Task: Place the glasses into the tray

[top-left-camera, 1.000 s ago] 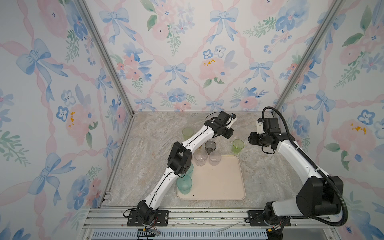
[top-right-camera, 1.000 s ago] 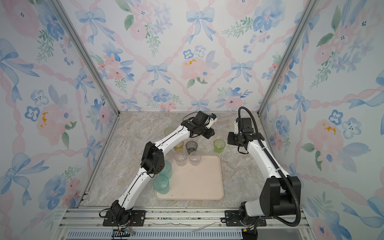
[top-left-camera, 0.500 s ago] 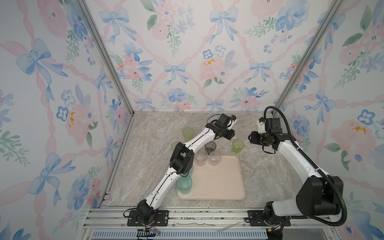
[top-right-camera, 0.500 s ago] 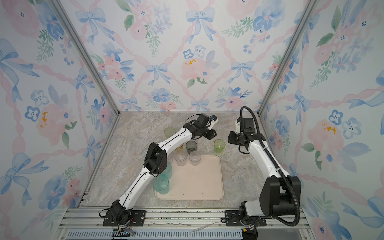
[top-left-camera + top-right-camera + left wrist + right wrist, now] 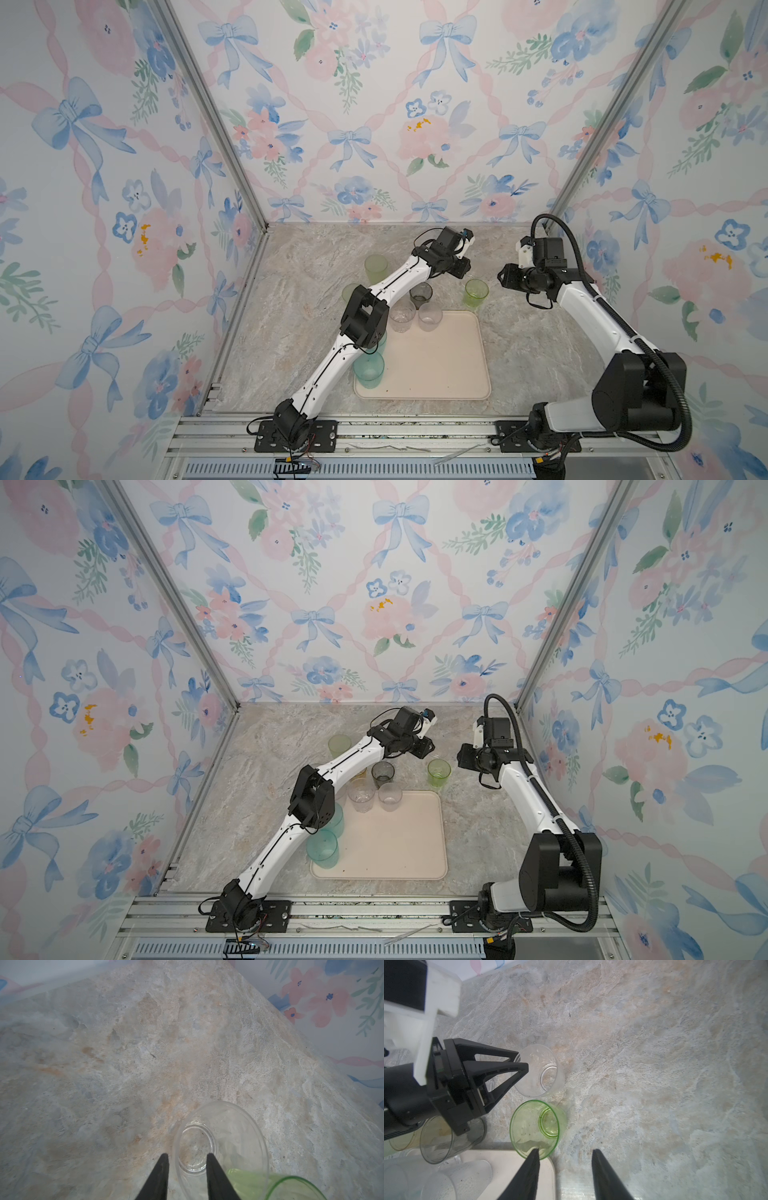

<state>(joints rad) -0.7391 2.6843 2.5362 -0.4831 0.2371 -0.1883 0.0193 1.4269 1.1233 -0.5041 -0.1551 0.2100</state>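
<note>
My left gripper stays almost in place and closes its fingers on the clear glass's rim next, since that rim stands between its open fingers.
A clear glass (image 5: 221, 1142) stands on the marble behind the tray (image 5: 449, 365). My left gripper (image 5: 187, 1155) is open astride its rim, one finger inside and one outside; the right wrist view shows the glass (image 5: 544, 1074) at those fingertips (image 5: 525, 1066). Beside it stands a bright green glass (image 5: 476, 292) (image 5: 537, 1128). My right gripper (image 5: 564, 1153) (image 5: 503, 278) hovers open next to it, holding nothing. Two clear glasses (image 5: 402, 318) (image 5: 430, 316) stand at the tray's far left corner, and two teal glasses (image 5: 368, 370) at its left edge.
A smoky grey glass (image 5: 420, 294) and an amber one (image 5: 400, 1140) stand just behind the tray, under my left forearm. Two pale green glasses (image 5: 376, 266) (image 5: 349, 291) stand further left. The wall (image 5: 332, 1001) is close behind the clear glass.
My left gripper has moved slightly down and to the right. My right gripper has barely moved. No glass has moved.
</note>
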